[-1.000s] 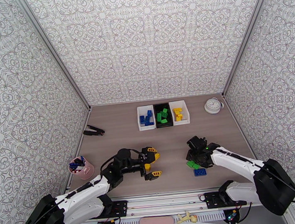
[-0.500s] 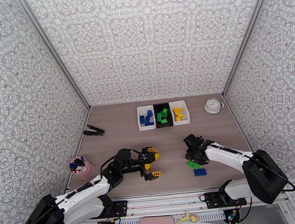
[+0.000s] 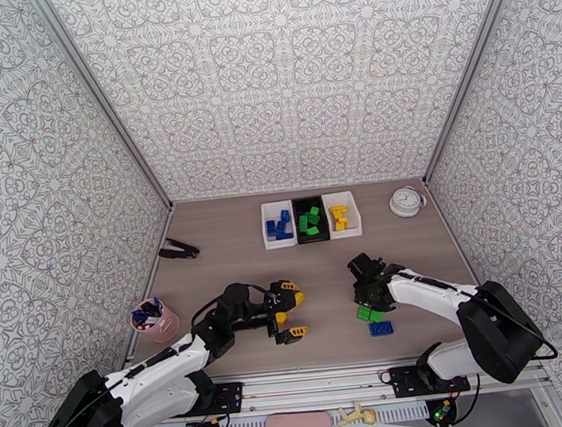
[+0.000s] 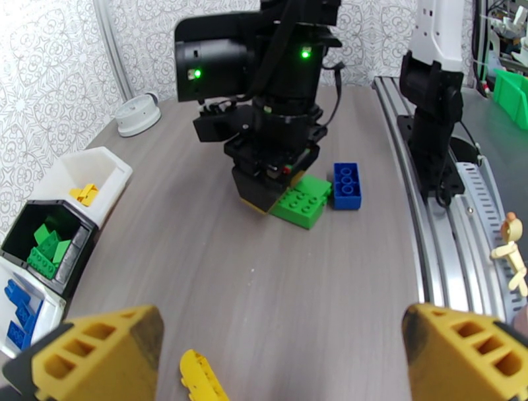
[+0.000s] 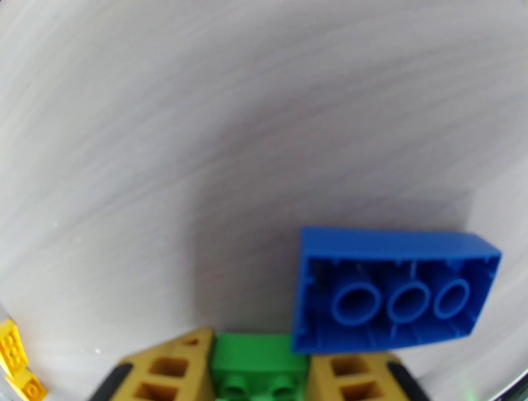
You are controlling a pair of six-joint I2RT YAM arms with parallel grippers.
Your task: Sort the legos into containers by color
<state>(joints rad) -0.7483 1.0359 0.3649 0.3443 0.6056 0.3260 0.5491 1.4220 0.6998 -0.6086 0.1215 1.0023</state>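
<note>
I will next lift the green lego in my right gripper, swing it outward over the black bin (image 3: 310, 220) and let it go, because that bin stands outward of the gripper.
Three bins stand in a row at the back: a white bin (image 3: 278, 225) of blue legos, a black bin (image 3: 310, 220) of green ones and a white bin (image 3: 341, 215) of yellow ones. My right gripper (image 3: 365, 304) is down on the table, its fingers (image 5: 165, 372) pressed against both sides of a green lego (image 5: 257, 366), shut on it. A blue lego (image 5: 396, 290) lies upside down right beside it. My left gripper (image 3: 292, 311) hangs open above the table, and a yellow lego (image 4: 201, 377) lies below it.
A round white clock (image 3: 407, 200) sits at the back right. A pink cup (image 3: 156, 319) stands by the left wall, with a black tool (image 3: 178, 250) farther back. The metal rail (image 4: 455, 217) runs along the near table edge.
My right arm has shifted slightly left and settled over the green lego. The left arm and the loose blue and yellow legos stay where they were, but the green lego has turned slightly.
</note>
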